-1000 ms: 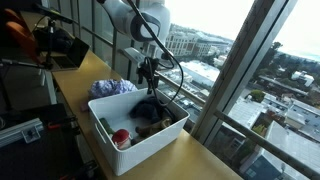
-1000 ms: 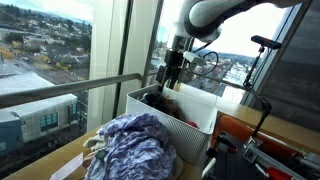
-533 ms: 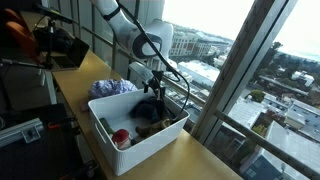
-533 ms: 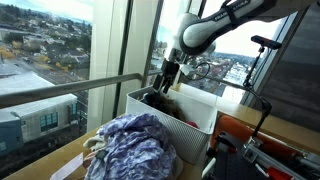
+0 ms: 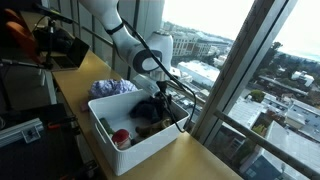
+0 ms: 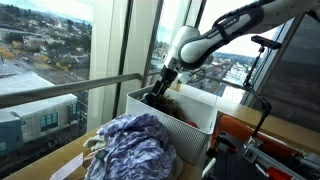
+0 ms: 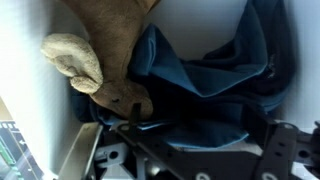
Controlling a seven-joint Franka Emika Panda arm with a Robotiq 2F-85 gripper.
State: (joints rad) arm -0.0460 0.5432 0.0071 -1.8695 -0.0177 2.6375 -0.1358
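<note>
My gripper is at the cloth and will next move off it to the left in the wrist view. It will then go down onto the body of the brown plush toy (image 7: 112,45) below.
My gripper (image 5: 160,104) hangs inside a white bin (image 5: 110,141) on the wooden counter, seen from the far side as gripper (image 6: 158,93) dipping behind the bin wall (image 6: 190,126). In the wrist view the gripper (image 7: 200,127) is open, its dark fingers (image 7: 133,128) straddling a crumpled dark blue cloth (image 7: 205,65) just below them. A brown plush toy (image 7: 112,45) with a cream end (image 7: 72,58) lies beside the cloth, against the bin's white wall. Nothing is held.
A red object (image 5: 121,137) sits in the bin's near corner. A purple patterned cloth (image 5: 113,88), also the cloth (image 6: 135,148), lies on the counter beside the bin. Window glass and a rail (image 6: 60,92) run close behind the bin.
The arm has bent over and lowered the gripper deeper into the bin toward the blue cloth. The jaws stayed open.
</note>
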